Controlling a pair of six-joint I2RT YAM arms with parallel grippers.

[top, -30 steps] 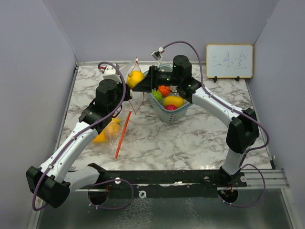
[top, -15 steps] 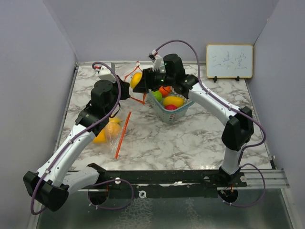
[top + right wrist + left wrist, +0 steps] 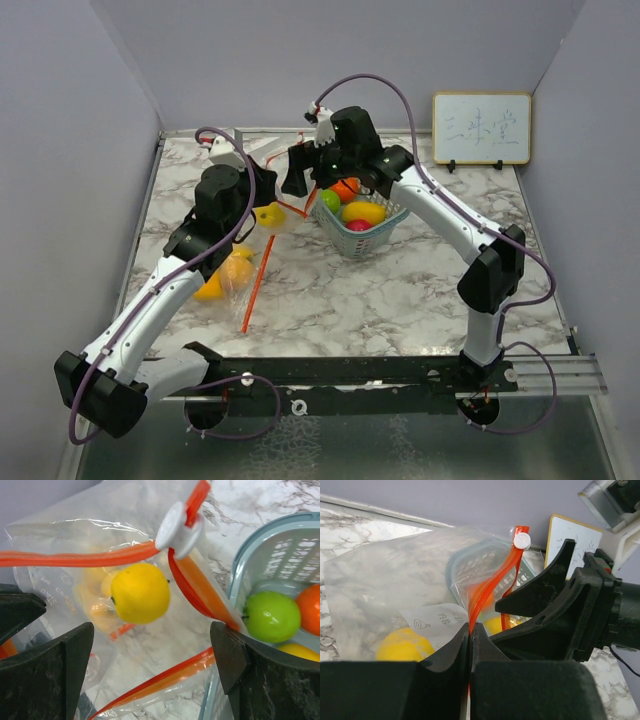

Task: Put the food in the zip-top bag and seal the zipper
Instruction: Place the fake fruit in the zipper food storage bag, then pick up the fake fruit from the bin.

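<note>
I will next move my right gripper to the right in the top view, and then down onto the basket's green fruit (image 3: 329, 200), while the yellow fruit (image 3: 270, 214) is loose inside the bag.
My left gripper (image 3: 264, 192) (image 3: 471, 630) is shut on the orange zipper rim of the clear zip-top bag (image 3: 395, 585), holding its mouth up and open. A white slider (image 3: 179, 524) sits on the zipper. A yellow toy fruit (image 3: 270, 214) (image 3: 140, 593) lies loose inside the bag mouth, below my right gripper (image 3: 297, 178) (image 3: 150, 675), which is open and empty above it. More yellow food (image 3: 225, 275) lies in the bag's lower part on the table. Green (image 3: 270, 616), orange (image 3: 346, 188), yellow (image 3: 364, 211) and red (image 3: 358, 226) fruits sit in the basket.
The pale blue lattice basket (image 3: 378, 238) stands just right of the bag, touching its rim in the right wrist view. A small whiteboard (image 3: 481, 128) leans on the back wall at the right. Grey walls enclose the marble table on three sides.
My right gripper has opened and let go of the yellow fruit, which has dropped down into the bag mouth. The right arm has shifted slightly left. The left gripper still holds the zipper rim.
</note>
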